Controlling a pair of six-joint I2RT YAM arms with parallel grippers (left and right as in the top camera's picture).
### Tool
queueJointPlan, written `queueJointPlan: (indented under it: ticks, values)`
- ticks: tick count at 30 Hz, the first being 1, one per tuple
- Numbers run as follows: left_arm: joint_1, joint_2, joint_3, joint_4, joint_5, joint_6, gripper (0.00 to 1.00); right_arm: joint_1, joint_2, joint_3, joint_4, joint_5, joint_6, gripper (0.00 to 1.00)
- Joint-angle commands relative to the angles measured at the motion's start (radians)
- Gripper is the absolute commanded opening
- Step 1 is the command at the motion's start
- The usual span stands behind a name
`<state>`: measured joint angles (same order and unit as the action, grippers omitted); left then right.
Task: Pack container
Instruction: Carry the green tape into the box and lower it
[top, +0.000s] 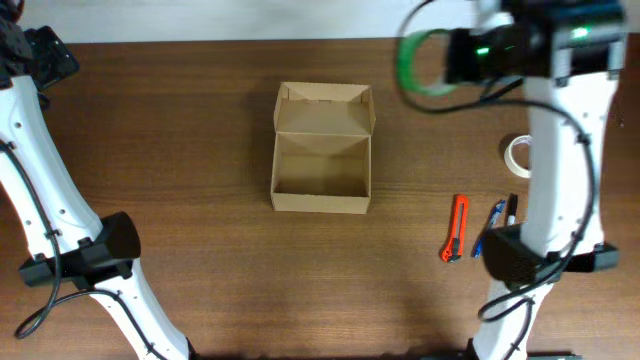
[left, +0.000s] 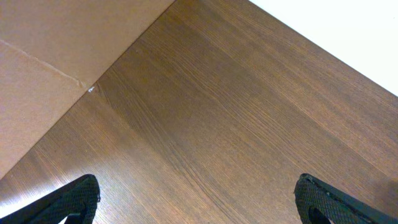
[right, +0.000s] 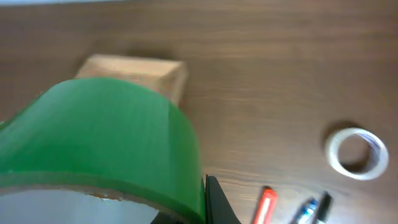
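Observation:
The robot's right gripper should next carry the roll down and to the left in the overhead view, to the empty inside of the box, lower it in and let go.
The tan cardboard box (top: 322, 150) stands open at the table's middle, its flap lid folded back on the far side. It also shows in the right wrist view (right: 140, 71). My right gripper (top: 440, 58) is up in the air right of the box, shut on a green tape roll (top: 412, 62). The roll fills the lower left of the right wrist view (right: 106, 143), with one black finger (right: 217, 202) pressed against its side. My left gripper (left: 196, 199) is open and empty over bare wood at the far left corner; in the overhead view it sits at the far left (top: 35, 50).
On the right side of the table lie a white tape roll (top: 518, 153), a red utility knife (top: 456, 228) and a blue pen beside a black marker (top: 497, 228). They also show in the right wrist view: white tape roll (right: 356, 152), knife (right: 264, 205).

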<state>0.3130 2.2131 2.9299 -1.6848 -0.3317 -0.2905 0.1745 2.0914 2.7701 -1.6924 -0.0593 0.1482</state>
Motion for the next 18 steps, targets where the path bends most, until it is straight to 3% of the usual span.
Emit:
queueJointPlan:
  ticks: [1,6,10,18]
  values:
    - [0.005,-0.024,-0.004,-0.002,0.004,0.012,1.0,0.13,0.048,-0.043,-0.006,0.078,-0.03,0.04]
    - [0.005,-0.024,-0.004,-0.002,0.004,0.011,1.0,0.293,0.069,-0.161,0.0,0.209,-0.048,0.04]
    - [0.005,-0.024,-0.004,-0.002,0.004,0.011,1.0,0.359,0.08,-0.296,0.052,0.206,-0.068,0.04]
    - [0.005,-0.024,-0.004,-0.002,0.004,0.011,1.0,0.383,0.083,-0.523,0.217,0.112,-0.11,0.04]
